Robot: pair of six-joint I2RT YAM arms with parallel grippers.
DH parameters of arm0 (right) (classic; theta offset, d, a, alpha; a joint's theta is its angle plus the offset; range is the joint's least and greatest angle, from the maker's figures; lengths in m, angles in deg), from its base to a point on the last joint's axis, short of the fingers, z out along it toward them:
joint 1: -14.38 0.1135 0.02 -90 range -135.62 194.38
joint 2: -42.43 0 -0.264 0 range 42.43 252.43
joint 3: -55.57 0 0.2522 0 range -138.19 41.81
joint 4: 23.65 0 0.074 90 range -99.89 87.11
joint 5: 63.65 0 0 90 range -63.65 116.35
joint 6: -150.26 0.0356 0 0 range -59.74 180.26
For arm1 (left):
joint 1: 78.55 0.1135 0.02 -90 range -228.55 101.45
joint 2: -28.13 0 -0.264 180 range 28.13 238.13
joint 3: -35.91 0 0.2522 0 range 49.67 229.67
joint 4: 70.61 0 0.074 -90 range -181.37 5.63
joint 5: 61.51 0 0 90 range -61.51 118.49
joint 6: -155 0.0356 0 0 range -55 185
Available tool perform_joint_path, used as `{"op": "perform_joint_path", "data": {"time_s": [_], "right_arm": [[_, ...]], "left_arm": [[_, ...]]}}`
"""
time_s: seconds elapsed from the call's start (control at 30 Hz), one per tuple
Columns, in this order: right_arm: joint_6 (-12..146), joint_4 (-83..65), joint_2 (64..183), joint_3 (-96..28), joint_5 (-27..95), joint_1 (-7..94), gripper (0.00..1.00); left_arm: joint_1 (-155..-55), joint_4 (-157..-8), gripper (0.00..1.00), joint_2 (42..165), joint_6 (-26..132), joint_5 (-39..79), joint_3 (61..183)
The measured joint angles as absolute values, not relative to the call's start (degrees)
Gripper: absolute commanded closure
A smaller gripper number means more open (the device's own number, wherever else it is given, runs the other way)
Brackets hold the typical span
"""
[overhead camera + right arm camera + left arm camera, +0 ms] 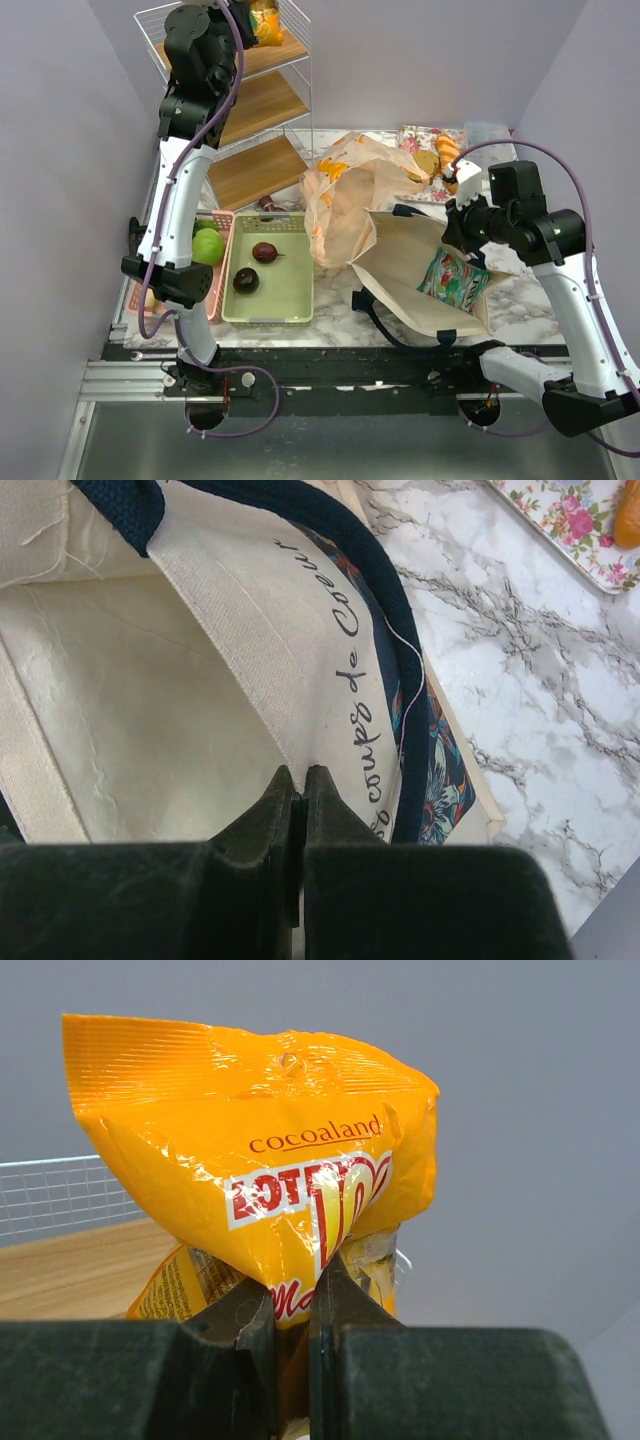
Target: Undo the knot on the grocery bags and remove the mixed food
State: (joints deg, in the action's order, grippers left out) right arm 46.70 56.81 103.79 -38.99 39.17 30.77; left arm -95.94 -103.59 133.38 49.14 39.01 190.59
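The top shelf [275, 53] [84, 1270] has room. My left gripper will move the orange packet outward and to the right in the top view, over the shelf.
My left gripper [243, 28] is raised to the top shelf of the wire rack [290, 60] and is shut on the bottom of an orange snack packet [270, 1150], which also shows in the top view [266, 24]. My right gripper [455, 232] is shut on the cloth of the beige canvas tote [200, 700], with its tips [299, 772] pinching a fold. A crumpled tan grocery bag [350, 190] lies behind the tote [405, 262]. A teal snack packet [452, 280] lies inside the tote. Two dark pieces of produce [264, 251] sit in the green basket [290, 290].
A green round vegetable [207, 245] lies in a pink basket [222, 290] left of the green one. A floral tray [420, 140] with golden bread rolls [447, 155] is at the back right. The rack has lower wooden shelves [255, 170]. Purple walls close in on both sides.
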Motion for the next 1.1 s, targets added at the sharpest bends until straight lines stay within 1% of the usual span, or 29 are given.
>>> {"op": "perform_joint_path", "data": {"time_s": [0.3, 0.33, 0.4, 0.47, 0.5, 0.6, 0.63, 0.73, 1.1], "right_arm": [[46.2, 57.2, 105.2, -39.0, 39.3, 30.2, 0.99], [46.2, 57.2, 105.2, -39.0, 39.3, 30.1, 0.99], [46.1, 57.3, 105.3, -39.0, 39.3, 29.9, 0.99], [46.0, 57.3, 105.3, -39.0, 39.3, 29.7, 0.99], [46.0, 57.4, 105.3, -39.0, 39.3, 29.6, 0.99], [45.7, 57.5, 105.3, -38.9, 39.3, 29.2, 0.99], [45.7, 57.5, 105.3, -38.9, 39.3, 29.1, 0.99], [45.6, 57.5, 105.3, -38.7, 39.3, 28.9, 0.99], [45.6, 57.5, 105.1, -37.8, 39.8, 28.9, 0.99]], "left_arm": [[-93.2, -99.0, 1.0, 139.1, 41.4, 38.5, 191.7], [-93.1, -98.4, 0.98, 139.8, 40.6, 38.1, 191.7], [-92.9, -97.5, 0.89, 141.1, 39.2, 37.5, 191.7], [-92.9, -97.0, 0.82, 142.2, 38.0, 36.8, 191.7], [-92.9, -96.8, 0.75, 143.0, 37.5, 36.5, 191.7], [-92.9, -96.0, 0.42, 144.7, 36.7, 36.4, 191.7], [-92.9, -95.6, 0.34, 145.0, 36.3, 36.4, 191.7], [-92.7, -93.3, 0.02, 145.1, 36.1, 36.4, 191.8], [-91.8, -87.7, 0.02, 143.0, 38.1, 37.9, 190.8]]}}
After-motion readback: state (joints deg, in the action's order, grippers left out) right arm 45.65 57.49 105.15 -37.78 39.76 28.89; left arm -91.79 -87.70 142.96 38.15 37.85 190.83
